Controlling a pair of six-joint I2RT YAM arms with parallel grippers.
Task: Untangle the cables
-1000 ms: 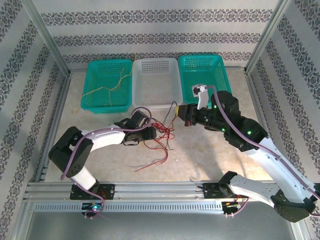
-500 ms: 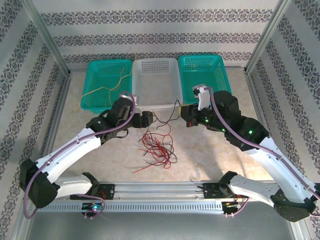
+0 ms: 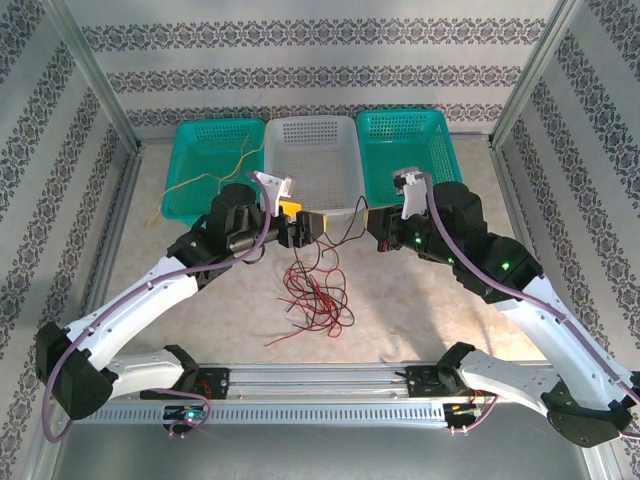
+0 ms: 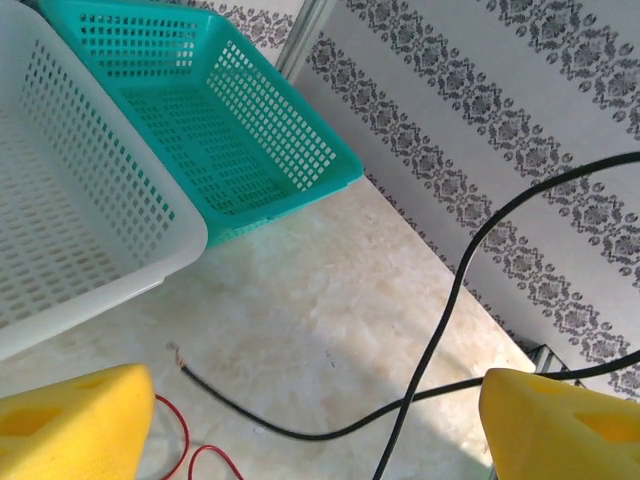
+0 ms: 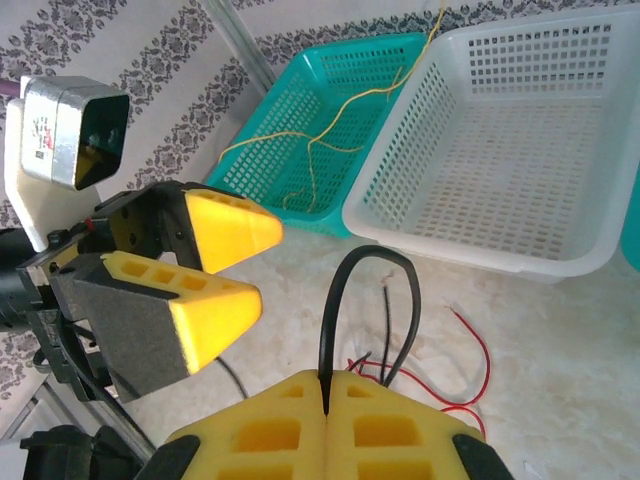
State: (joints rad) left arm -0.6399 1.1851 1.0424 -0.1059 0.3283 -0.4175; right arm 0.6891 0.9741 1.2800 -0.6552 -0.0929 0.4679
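The robot's right gripper will next carry the black cable [image 3: 343, 232] outward over the empty teal basket [image 3: 408, 157] and then let the cable go, since the other teal basket holds the yellow cable.
My right gripper [image 3: 368, 222] [image 5: 327, 378] is shut on a black cable [image 3: 343, 232] [image 5: 372, 253], which loops up out of the closed yellow pads and hangs down toward the table. My left gripper [image 3: 305, 225] [image 4: 318, 400] [image 5: 268, 268] faces it a short way to the left. It is open, with black cable [image 4: 314, 436] hanging in the air between its fingers, held up by my right gripper. A loose bundle of red cables [image 3: 315, 295] [image 5: 482, 352] lies on the table below both grippers. A yellow cable [image 3: 215, 176] [image 5: 320, 140] rests in the left teal basket [image 3: 222, 124].
Three baskets line the back: the left teal one, a white one [image 3: 312, 122] [image 4: 60, 230] [image 5: 520, 130] in the middle, and a right teal one [image 3: 400, 115] [image 4: 230, 130]. Patterned walls and metal frame posts enclose the table.
The left arm has lifted off the red bundle and swung up and right toward the right gripper. The red cables have settled nearer the front of the table. The right gripper barely moved.
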